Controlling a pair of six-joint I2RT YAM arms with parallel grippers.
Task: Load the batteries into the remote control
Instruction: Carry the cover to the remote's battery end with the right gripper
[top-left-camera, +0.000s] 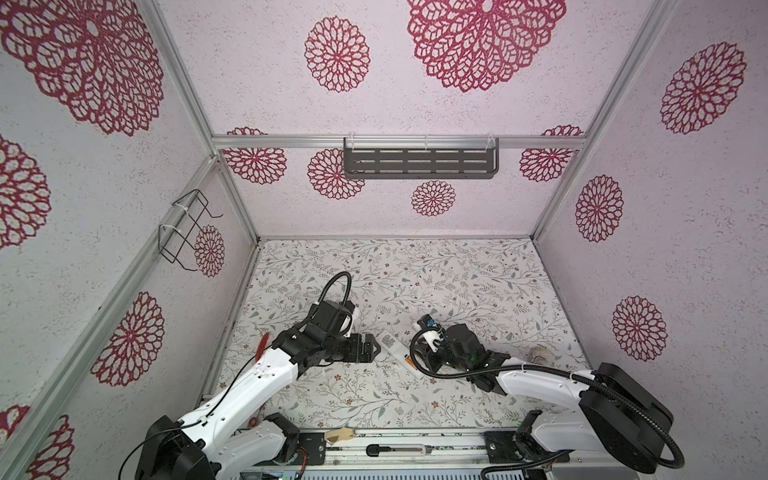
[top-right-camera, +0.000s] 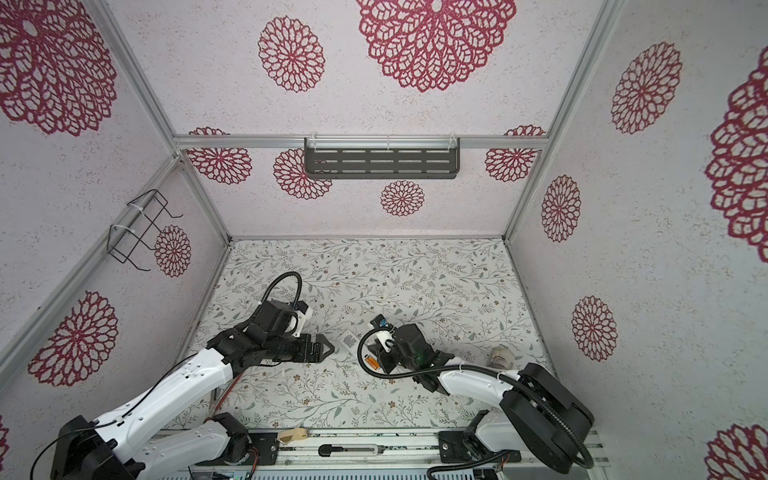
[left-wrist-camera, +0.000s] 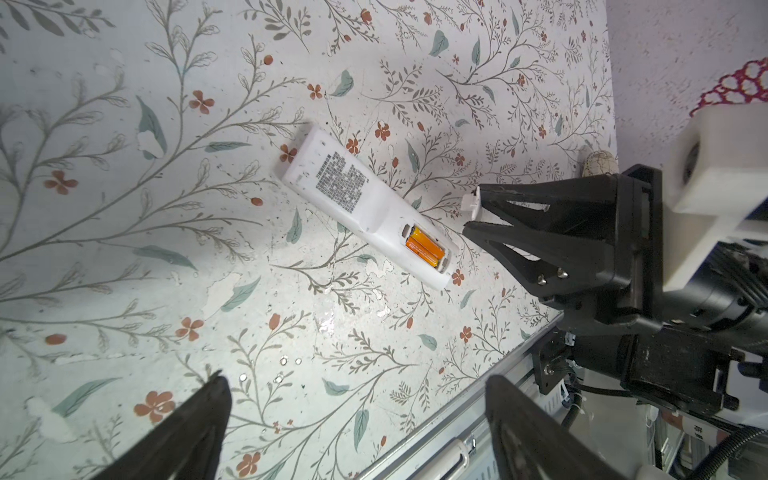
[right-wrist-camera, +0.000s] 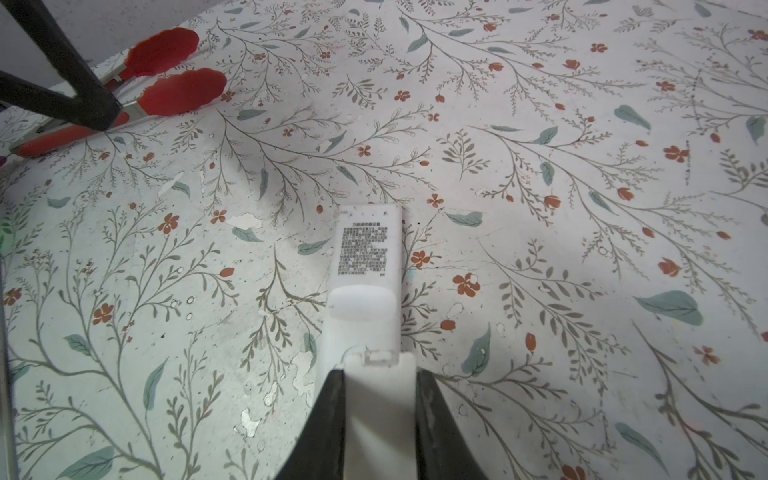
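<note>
I next need to lower the flat white battery cover in my right gripper toward the remote, onto its uncovered battery compartment (top-left-camera: 410, 362), and then let it go. Both orange batteries are already inside.
The remote control (left-wrist-camera: 365, 208) lies back up on the floral table, also seen in both top views (top-left-camera: 390, 344) (top-right-camera: 350, 342). Its compartment is uncovered, and the two orange batteries (left-wrist-camera: 424, 248) lie side by side inside it. My right gripper (right-wrist-camera: 380, 374) is shut on a flat white battery cover (right-wrist-camera: 380, 415), held just over the remote's battery end. From the left wrist view the right gripper (left-wrist-camera: 471, 216) sits just off that end. The left gripper (left-wrist-camera: 357, 386) hangs open and empty, left of the remote (top-left-camera: 376, 347).
Red-tipped tongs (right-wrist-camera: 166, 83) lie at the table's left edge (top-left-camera: 262, 347). A pale rounded object (top-left-camera: 540, 355) sits at the right edge. On the front rail (top-left-camera: 457, 440) lie a utility knife (top-left-camera: 395, 449) and a tan piece (top-left-camera: 338, 436).
</note>
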